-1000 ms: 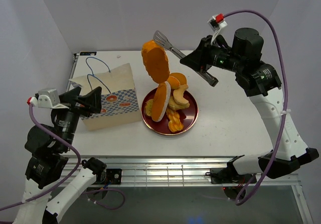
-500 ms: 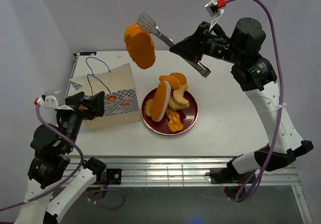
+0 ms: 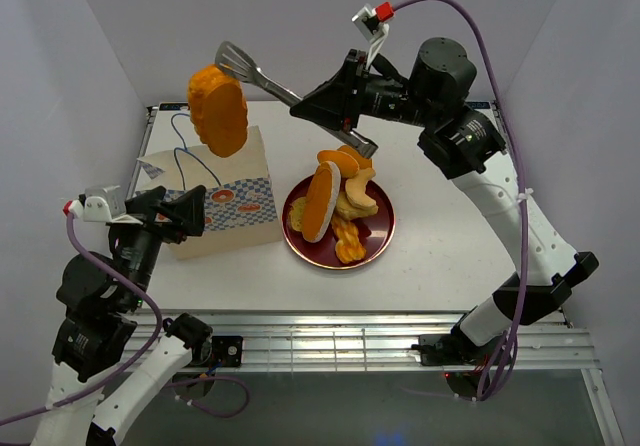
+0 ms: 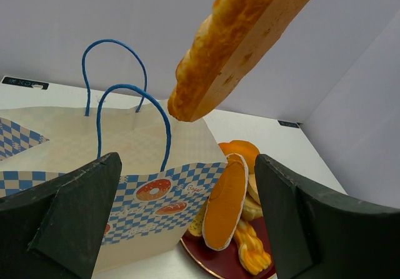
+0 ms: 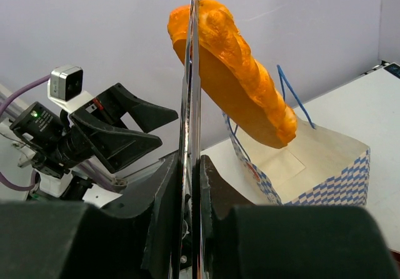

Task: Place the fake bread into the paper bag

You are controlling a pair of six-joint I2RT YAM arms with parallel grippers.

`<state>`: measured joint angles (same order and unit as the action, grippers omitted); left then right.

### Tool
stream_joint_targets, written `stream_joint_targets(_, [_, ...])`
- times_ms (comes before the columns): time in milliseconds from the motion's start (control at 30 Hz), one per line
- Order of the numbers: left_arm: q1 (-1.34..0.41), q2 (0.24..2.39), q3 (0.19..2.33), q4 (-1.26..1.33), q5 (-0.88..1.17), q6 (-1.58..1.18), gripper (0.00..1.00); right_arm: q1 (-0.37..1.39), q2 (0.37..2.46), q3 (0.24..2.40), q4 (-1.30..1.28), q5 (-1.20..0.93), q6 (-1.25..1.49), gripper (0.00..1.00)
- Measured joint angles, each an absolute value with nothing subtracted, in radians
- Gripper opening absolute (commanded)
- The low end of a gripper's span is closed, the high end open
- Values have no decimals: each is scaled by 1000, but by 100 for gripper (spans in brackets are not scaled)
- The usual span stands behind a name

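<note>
The bag's open top is below my right gripper on the left in the top view, so I will next lower my right gripper to that side and let go of the loaf.
My right gripper (image 3: pixel 318 104) is shut on the handles of metal tongs (image 3: pixel 262 74). The tongs pinch a long oval orange loaf (image 3: pixel 218 109) and hold it high in the air over the upright paper bag (image 3: pixel 225 201). In the right wrist view the loaf (image 5: pixel 237 72) hangs beside the tongs (image 5: pixel 192 72), above the bag's open top (image 5: pixel 312 160). The other fake bread pieces (image 3: pixel 335 191) lie on the dark red plate (image 3: pixel 375 246). My left gripper (image 3: pixel 185 206) is open and empty just in front of the bag (image 4: pixel 75 141). In its view the loaf (image 4: pixel 244 35) hangs overhead.
The plate stands just right of the bag, with an oval loaf (image 4: pixel 226 204) leaning upright on it and a braided piece (image 4: pixel 250 254) at its front. The bag's blue cord handles (image 4: pixel 125 110) stick up. White walls close in the table's left and back.
My right arm has swung left, carrying the loaf in the tongs from above the plate to above the bag. My left gripper has shifted slightly and stays open.
</note>
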<state>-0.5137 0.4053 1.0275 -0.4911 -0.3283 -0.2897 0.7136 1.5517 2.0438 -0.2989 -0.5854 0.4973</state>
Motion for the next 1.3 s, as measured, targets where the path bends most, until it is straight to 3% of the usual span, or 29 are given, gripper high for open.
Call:
stream_joint_targets(600, [-514, 383, 1028, -522, -328, -289, 98, 773, 1603, 1894, -232, -537, 466, 8])
stream_joint_targets(1300, [-514, 376, 1030, -526, -325, -290, 98, 774, 1652, 2020, -214, -533, 468, 8])
